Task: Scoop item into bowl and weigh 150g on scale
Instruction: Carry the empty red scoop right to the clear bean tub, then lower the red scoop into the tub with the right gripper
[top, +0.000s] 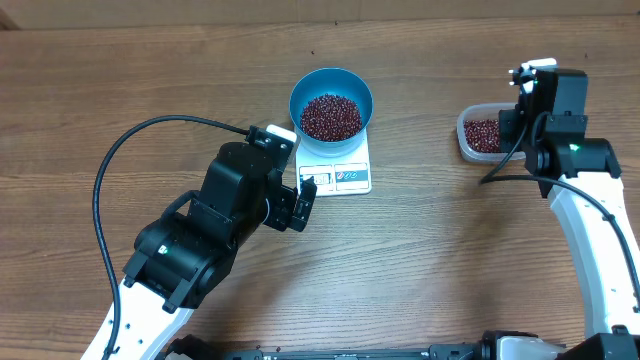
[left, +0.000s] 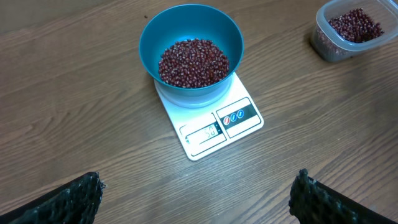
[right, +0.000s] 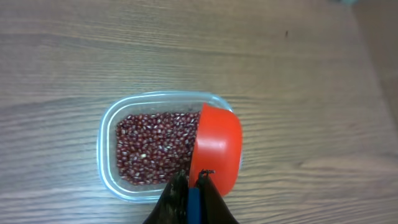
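Observation:
The robot's right gripper will first turn and go down toward the tub's scale-side end (top: 477, 134) (right: 135, 149) to lay the scoop inside, because the bowl already has a heap of beans in it.
The blue bowl (top: 331, 103) (left: 191, 55) stands on the white scale (top: 340, 176) (left: 211, 127) and holds a heap of dark red-brown beans (top: 330, 116) (left: 193, 62). More beans (right: 152, 146) (top: 484, 134) fill a clear tub (right: 109, 163) (top: 466, 143) at the right. My right gripper (right: 193, 180) is shut on the blue handle of a red-orange scoop (right: 216, 148), whose cup hangs tipped over the tub's right end. My left gripper (left: 196, 190) stands open over bare wood in front of the scale, nothing between its fingers (left: 81, 193).
The clear tub (left: 339, 37) also shows at the top right of the left wrist view. The left arm's black cable (top: 120, 160) loops over the table to the left of the scale. Wood tabletop (top: 450, 250) lies between the two arms.

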